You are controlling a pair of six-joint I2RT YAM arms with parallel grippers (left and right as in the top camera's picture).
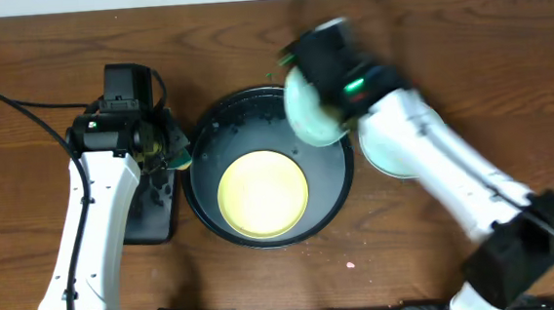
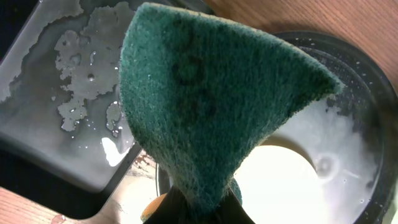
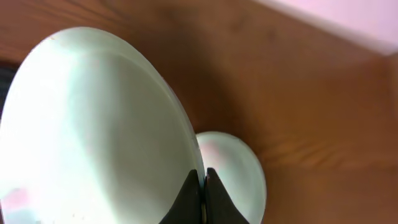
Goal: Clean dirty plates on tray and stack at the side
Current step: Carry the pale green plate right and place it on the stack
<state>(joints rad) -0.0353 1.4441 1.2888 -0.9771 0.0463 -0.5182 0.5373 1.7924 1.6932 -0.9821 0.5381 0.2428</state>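
My right gripper next needs to carry its held plate over the second mint-blue plate (image 1: 385,153) (image 3: 235,175), which lies free beside the tray, lower it there and release its rim.
The large round black tray (image 1: 200,170) sits mid-table with the pale yellow plate (image 1: 263,193) lying in it; the plate also shows in the left wrist view (image 2: 280,186). My right gripper (image 3: 200,177) is shut on the rim of a mint-blue plate (image 3: 87,130), held tilted above the tray's right rim (image 1: 305,109). A second mint-blue plate (image 1: 380,153) lies on the table right of the tray and shows in the right wrist view (image 3: 233,171). My left gripper (image 1: 164,143) is shut on a green sponge (image 2: 211,99) at the tray's left rim.
A smaller rectangular black tray (image 2: 62,93) with soapy water patches lies left of the round tray (image 1: 154,217). Wet film covers the round tray's floor (image 2: 348,143). The table's far edge runs along the top of the overhead view.
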